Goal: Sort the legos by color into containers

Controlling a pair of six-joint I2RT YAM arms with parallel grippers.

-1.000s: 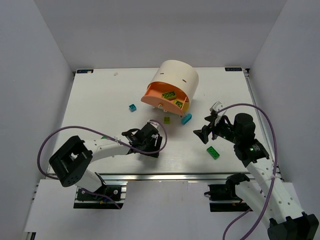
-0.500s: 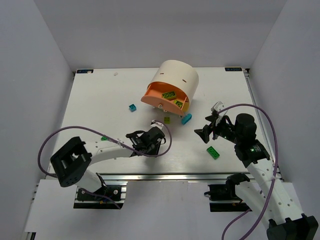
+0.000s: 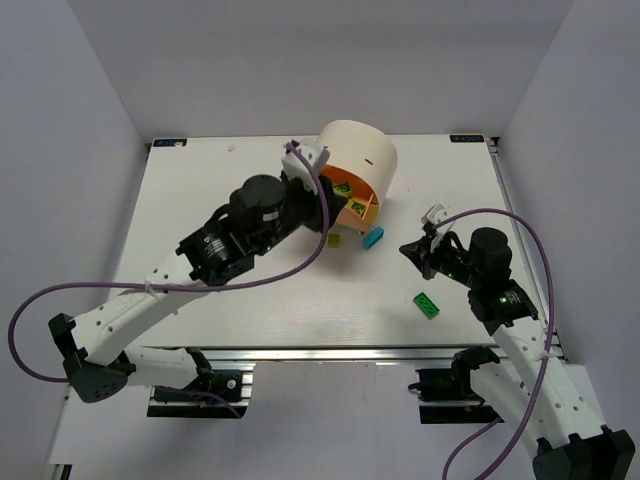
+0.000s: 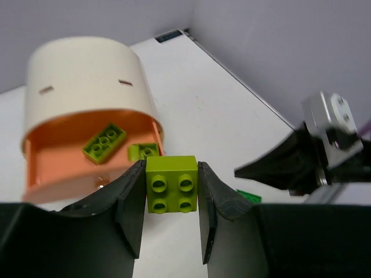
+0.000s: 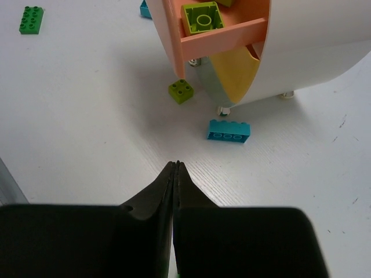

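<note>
I should next move my left gripper outward, over the pulled-out orange drawer (image 3: 350,198) (image 4: 69,159) just outward of it, and let go of the lime brick, because lime bricks lie in that drawer.
My left gripper (image 4: 170,174) is shut on a lime brick (image 4: 171,184), studs facing the camera. It hangs just in front of the cream drum (image 3: 360,150), beside its pulled-out orange drawer (image 4: 69,159). Two lime bricks (image 4: 104,142) lie in that drawer. My left gripper (image 3: 325,195) hides the drawer's left part in the top view. My right gripper (image 5: 175,165) is shut on nothing, low over the table, pointing at the drum. On the table lie a small lime brick (image 5: 181,91), a teal brick (image 5: 229,130) and a dark green brick (image 3: 427,305).
Another dark green brick (image 5: 31,19) and a teal brick (image 5: 144,8) lie beyond the drum in the right wrist view; the left arm (image 3: 210,250) covers them from above. A yellow drawer front (image 5: 237,75) shows under the open drawer.
The left arm rose from the table's front and swung up to the drum's open drawer, its jaws closed on the lime brick. The right gripper's jaws went from wide open to shut.
</note>
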